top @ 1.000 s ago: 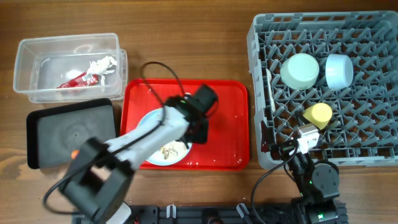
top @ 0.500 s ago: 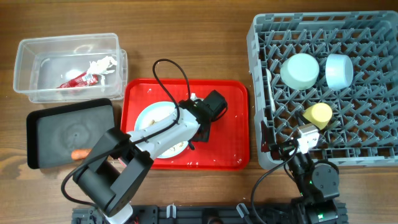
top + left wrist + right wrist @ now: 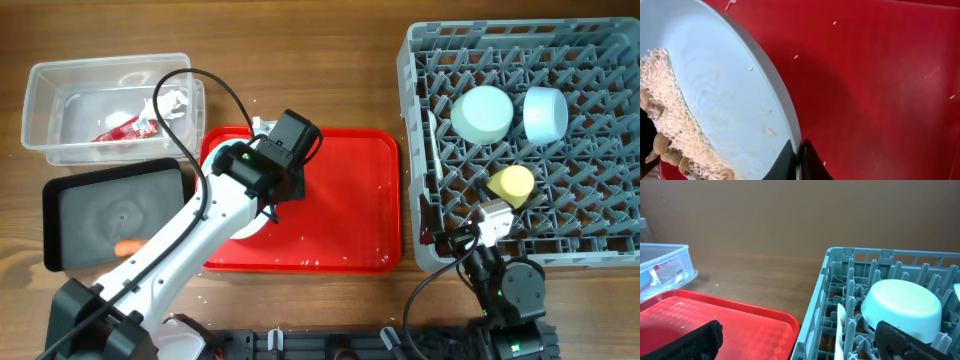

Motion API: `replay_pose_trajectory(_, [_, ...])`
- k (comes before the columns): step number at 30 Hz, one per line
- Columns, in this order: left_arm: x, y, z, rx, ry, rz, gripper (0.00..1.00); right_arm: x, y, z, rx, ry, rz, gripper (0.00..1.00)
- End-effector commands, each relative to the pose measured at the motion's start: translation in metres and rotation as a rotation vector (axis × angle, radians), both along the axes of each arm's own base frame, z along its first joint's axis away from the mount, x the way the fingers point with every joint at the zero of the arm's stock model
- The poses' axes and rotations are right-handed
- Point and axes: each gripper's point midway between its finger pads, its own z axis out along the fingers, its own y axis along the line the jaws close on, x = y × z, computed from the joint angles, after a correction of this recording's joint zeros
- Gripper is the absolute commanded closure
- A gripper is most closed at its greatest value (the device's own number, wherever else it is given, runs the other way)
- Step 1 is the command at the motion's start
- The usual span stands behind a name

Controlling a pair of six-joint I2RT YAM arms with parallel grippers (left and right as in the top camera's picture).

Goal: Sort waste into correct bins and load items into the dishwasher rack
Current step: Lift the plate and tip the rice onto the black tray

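I will next tip the plate over the black tray (image 3: 110, 205) with my left gripper, because the plate has rice on it. Then I will move across to the rack's wires (image 3: 445, 130) beside the mint-green bowl to let the plate go.
My left gripper (image 3: 799, 161) is shut on the rim of the round pale-blue plate (image 3: 735, 95) and holds it tilted over the left part of the red serving tray (image 3: 340, 215). White rice and brown crumbs (image 3: 667, 125) lie heaped at the plate's low edge. In the overhead view the left gripper (image 3: 272, 172) and arm hide most of the plate. The clear tub (image 3: 60, 85) holds the red wrapper (image 3: 125, 128) and the white tissue (image 3: 166, 102). The carrot (image 3: 128, 247) lies on the black tray (image 3: 110, 205). My right gripper (image 3: 800, 340) is open and empty at the rack's front left corner.
The grey rack (image 3: 590, 220) at the right holds the mint-green bowl (image 3: 483, 113), the light-blue bowl (image 3: 545, 112), the yellow cup (image 3: 515, 182) and the white spoon (image 3: 840, 330). A few rice grains (image 3: 796, 56) lie on the red tray.
My left gripper has carried the plate from the middle of the red tray up and left toward the tray's left edge, lifted and tilted. The right arm has not moved.
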Motion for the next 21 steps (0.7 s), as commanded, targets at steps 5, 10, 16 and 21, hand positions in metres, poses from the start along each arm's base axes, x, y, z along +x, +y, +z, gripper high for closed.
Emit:
replay_pose_trajectory(5, [0.008, 0.000, 0.029, 0.022, -0.041, -0.058, 0.96, 0.001, -0.001, 0.000, -0.012, -0.004, -0.008, 0.00])
replay_pose_trajectory(10, [0.008, 0.018, 0.054, 0.115, -0.059, -0.047, 0.96, 0.001, -0.001, 0.000, -0.012, -0.004, -0.008, 0.00])
replay_pose_trajectory(16, [0.012, 0.056, 0.051, 0.094, 0.002, 0.108, 0.96, 0.001, -0.001, 0.000, -0.012, -0.004, -0.008, 0.00])
replay_pose_trajectory(21, [0.032, 0.103, 0.047, -0.103, 0.046, 0.291, 0.96, 0.001, -0.001, 0.000, -0.012, -0.004, -0.008, 0.00])
